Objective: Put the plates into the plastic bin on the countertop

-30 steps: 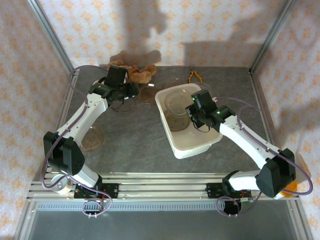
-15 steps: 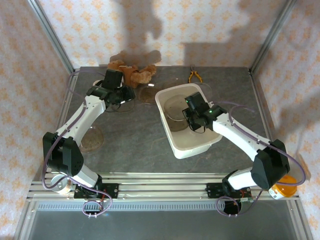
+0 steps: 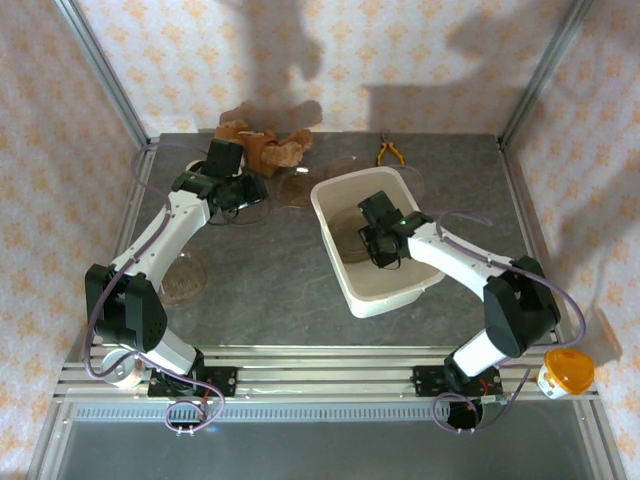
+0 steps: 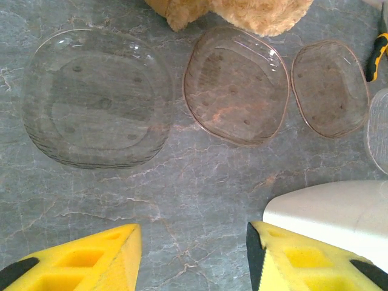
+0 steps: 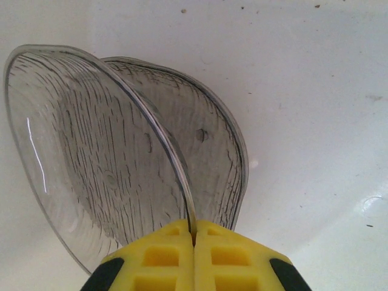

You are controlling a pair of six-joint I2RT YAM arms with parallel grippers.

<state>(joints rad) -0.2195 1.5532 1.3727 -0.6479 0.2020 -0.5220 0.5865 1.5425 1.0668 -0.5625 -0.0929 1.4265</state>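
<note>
The held plate still stands tilted above the bin's bottom, so my right gripper will next bring it down onto the second clear plate inside the bin and release its rim.
The white plastic bin [image 3: 398,298] stands right of centre on the grey countertop [image 3: 270,270]. Inside it, my right gripper [image 3: 378,243] [image 5: 194,227] is shut on the thin rim of a clear plate [image 5: 91,151], held tilted on edge above the bin's floor. A second clear plate [image 5: 215,151] lies just behind it. My left gripper [image 3: 240,190] [image 4: 194,242] hovers open over bare countertop at the back left, with nothing between its fingers. Ahead of it lie three clear plates [image 4: 97,97] [image 4: 236,85] [image 4: 330,88]. Another plate [image 3: 185,280] lies at the left.
A brown plush toy [image 3: 262,145] and yellow-handled pliers [image 3: 389,152] lie along the back edge. The bin's corner [image 4: 339,209] shows just right of my left fingers. A tape roll [image 3: 120,368] and an orange-lidded jar [image 3: 565,372] sit by the front rail.
My right gripper has carried the plate leftward and lower inside the bin, the arm swinging in. The left gripper shifted slightly down and toward the front left, then slowed.
</note>
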